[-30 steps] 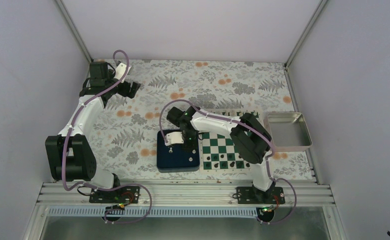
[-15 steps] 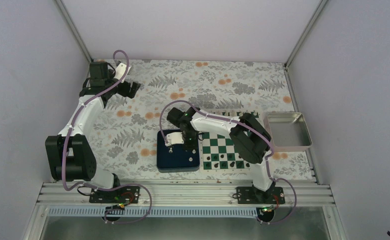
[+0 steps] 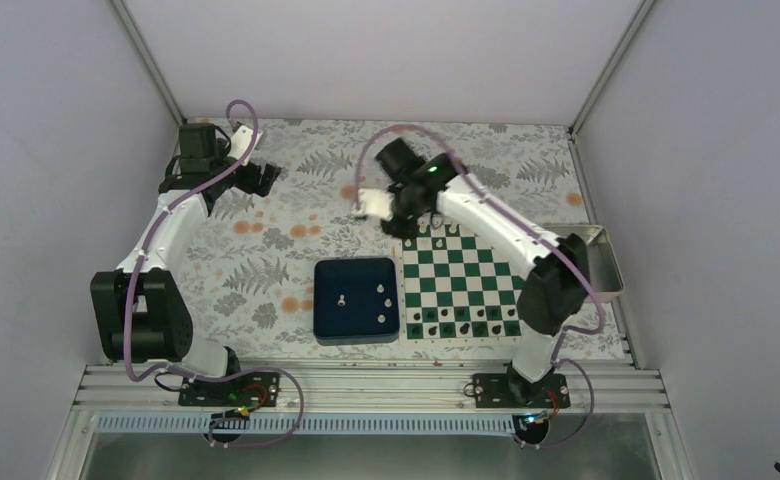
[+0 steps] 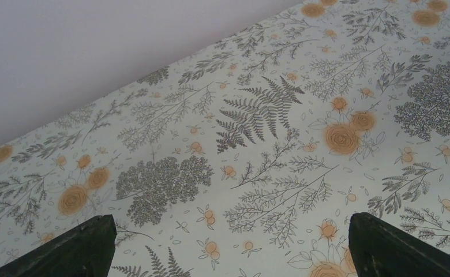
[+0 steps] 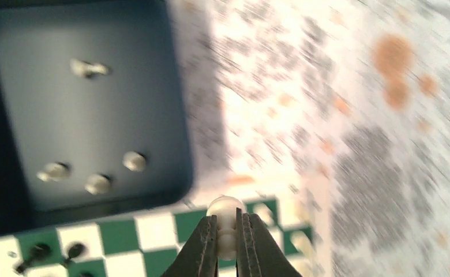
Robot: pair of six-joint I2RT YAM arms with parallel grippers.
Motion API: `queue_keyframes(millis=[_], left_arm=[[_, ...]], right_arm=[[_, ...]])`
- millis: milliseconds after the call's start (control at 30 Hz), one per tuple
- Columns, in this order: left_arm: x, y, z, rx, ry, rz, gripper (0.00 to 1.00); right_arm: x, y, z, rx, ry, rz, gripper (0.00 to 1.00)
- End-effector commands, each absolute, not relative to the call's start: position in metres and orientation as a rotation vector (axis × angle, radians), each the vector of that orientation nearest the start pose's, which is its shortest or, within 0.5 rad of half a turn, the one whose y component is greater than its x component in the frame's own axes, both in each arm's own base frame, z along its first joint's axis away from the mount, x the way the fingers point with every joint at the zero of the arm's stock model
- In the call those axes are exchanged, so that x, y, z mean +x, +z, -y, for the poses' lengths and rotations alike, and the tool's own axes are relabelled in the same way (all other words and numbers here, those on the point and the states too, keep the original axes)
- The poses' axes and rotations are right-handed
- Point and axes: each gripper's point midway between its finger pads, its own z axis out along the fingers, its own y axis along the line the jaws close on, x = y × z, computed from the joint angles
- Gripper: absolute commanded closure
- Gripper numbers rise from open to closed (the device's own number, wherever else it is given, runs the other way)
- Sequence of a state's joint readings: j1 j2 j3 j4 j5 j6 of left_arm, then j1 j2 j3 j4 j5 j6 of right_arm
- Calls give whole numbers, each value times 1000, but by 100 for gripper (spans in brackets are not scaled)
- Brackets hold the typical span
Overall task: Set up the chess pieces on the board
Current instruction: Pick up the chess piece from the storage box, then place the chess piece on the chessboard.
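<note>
The pale pieces stand at the board's far edge. My right gripper needs to move toward the right in the top view next, then down onto the row before them.
My right gripper (image 5: pixel 227 231) is shut on a small white pawn (image 5: pixel 225 206), whose wider base sticks out past the fingertips. In the top view the right gripper (image 3: pixel 404 222) hangs by the far left corner of the green and white board (image 3: pixel 463 262). Several more white chess pieces (image 5: pixel 97 183) lie in the dark blue tray (image 5: pixel 15 34); from above the same pieces (image 3: pixel 381 318) show in the tray (image 3: pixel 357 270). Blurred pale pieces (image 5: pixel 303 242) stand at the board's far edge. My left gripper (image 4: pixel 228 248) is open over bare cloth at the table's far left (image 3: pixel 256 178).
Small black pieces (image 3: pixel 446 322) fill the board's near rows. A shiny metal tray (image 3: pixel 606 262) sits right of the board, partly behind the right arm. The flowered tablecloth (image 3: pixel 296 250) covers the table, with walls on three sides.
The right gripper shut on a white pawn in the blue tray, lifted it and swung away to the board's far left corner. The left arm has not moved.
</note>
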State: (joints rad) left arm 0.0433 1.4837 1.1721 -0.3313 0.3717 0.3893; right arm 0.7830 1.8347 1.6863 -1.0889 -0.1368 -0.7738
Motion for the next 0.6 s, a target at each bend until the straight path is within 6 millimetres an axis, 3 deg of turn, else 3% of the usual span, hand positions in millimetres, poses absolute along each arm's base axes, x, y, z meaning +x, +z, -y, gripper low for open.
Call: queue_keyframes(millis=[0, 167, 300, 433, 567], left_arm=[[436, 227, 45, 590, -166, -2062, 0], [436, 227, 45, 589, -166, -2063, 0], [436, 228, 45, 588, -166, -2061, 0], [437, 227, 45, 589, -171, -2064, 0], [437, 227, 45, 589, -171, -2064, 0]], right_arm=[[321, 174, -243, -1846, 81, -2126, 95], [350, 161, -184, -1684, 63, -2263, 95], [351, 130, -152, -1630, 83, -2369, 95], [351, 95, -128, -1589, 98, -2459, 95], [352, 70, -123, -1570, 137, -2478, 95]])
